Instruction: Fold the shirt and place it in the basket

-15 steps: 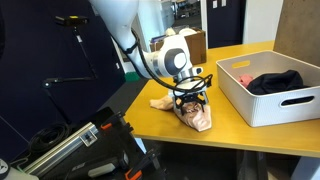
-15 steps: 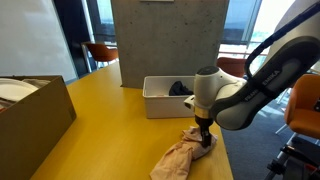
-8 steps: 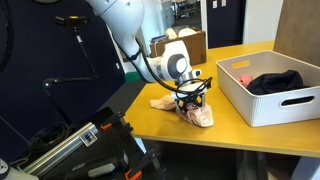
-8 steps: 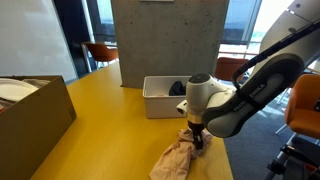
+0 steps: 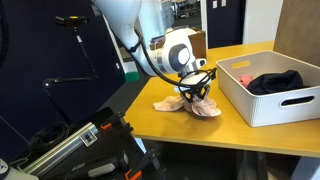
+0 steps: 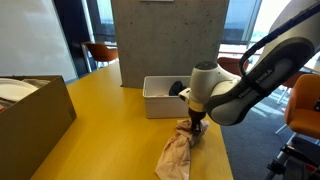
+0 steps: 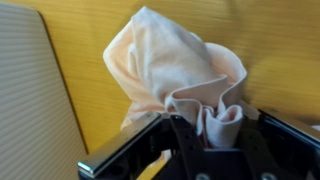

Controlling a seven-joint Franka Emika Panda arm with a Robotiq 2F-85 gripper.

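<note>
My gripper lifts the pinched shirt next and carries it outward over the basket's open top (image 5: 268,77) to release it, since the basket stands outward of my gripper.
The shirt (image 5: 190,104) is a crumpled pale peach bundle on the yellow table, near the table's edge; in the other exterior view the shirt (image 6: 176,156) stretches toward the camera. My gripper (image 5: 193,90) points down over its end nearest the basket (image 5: 240,102). In the wrist view a fold of the shirt (image 7: 165,60) is pinched between the black fingers of the gripper (image 7: 212,128), which is shut on it. The basket (image 6: 158,103) stands just beyond the gripper, white and straight-walled.
A black garment (image 5: 275,82) lies inside the basket. A brown cardboard box (image 6: 35,115) stands at the far side of the table, a grey pillar (image 6: 165,40) behind the basket. The table edge (image 7: 62,110) runs close beside the shirt.
The jaws have shut on a fold of the shirt. The gripper has shifted toward the basket, and the cloth has been drawn along with it.
</note>
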